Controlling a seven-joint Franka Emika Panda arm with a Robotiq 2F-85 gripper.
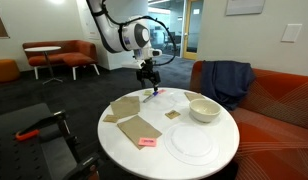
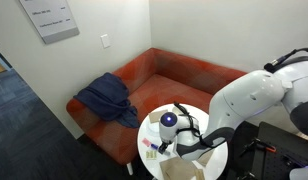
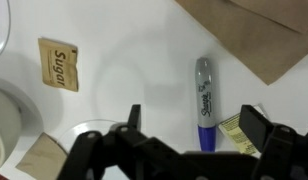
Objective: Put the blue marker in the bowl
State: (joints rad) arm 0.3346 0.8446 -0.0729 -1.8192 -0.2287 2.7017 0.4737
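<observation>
The gripper moves down, outward and slightly toward the right in the wrist view onto the marker's grey barrel next, since the marker lies off-centre between its open fingers.
The blue marker (image 3: 203,98) is a grey Sharpie with a blue cap, lying flat on the white round table (image 1: 164,160). In the wrist view it lies between my two fingers, nearer the right one. My gripper (image 3: 194,125) is open and empty, just above the marker. In an exterior view the gripper (image 1: 147,72) hangs over the table's far edge, with the marker (image 1: 154,93) below it. The cream-white bowl (image 1: 204,109) stands to the right of it and shows at the wrist view's left edge (image 3: 4,120). In the exterior view from behind the arm, the arm hides the bowl.
A flat white plate (image 1: 191,143) lies at the table's front. Brown napkins (image 1: 124,108) and a pink packet (image 1: 147,142) lie to the left. A sugar packet (image 3: 59,63) and a yellow packet (image 3: 239,130) lie near the marker. A red sofa with a blue cloth (image 1: 226,80) stands behind.
</observation>
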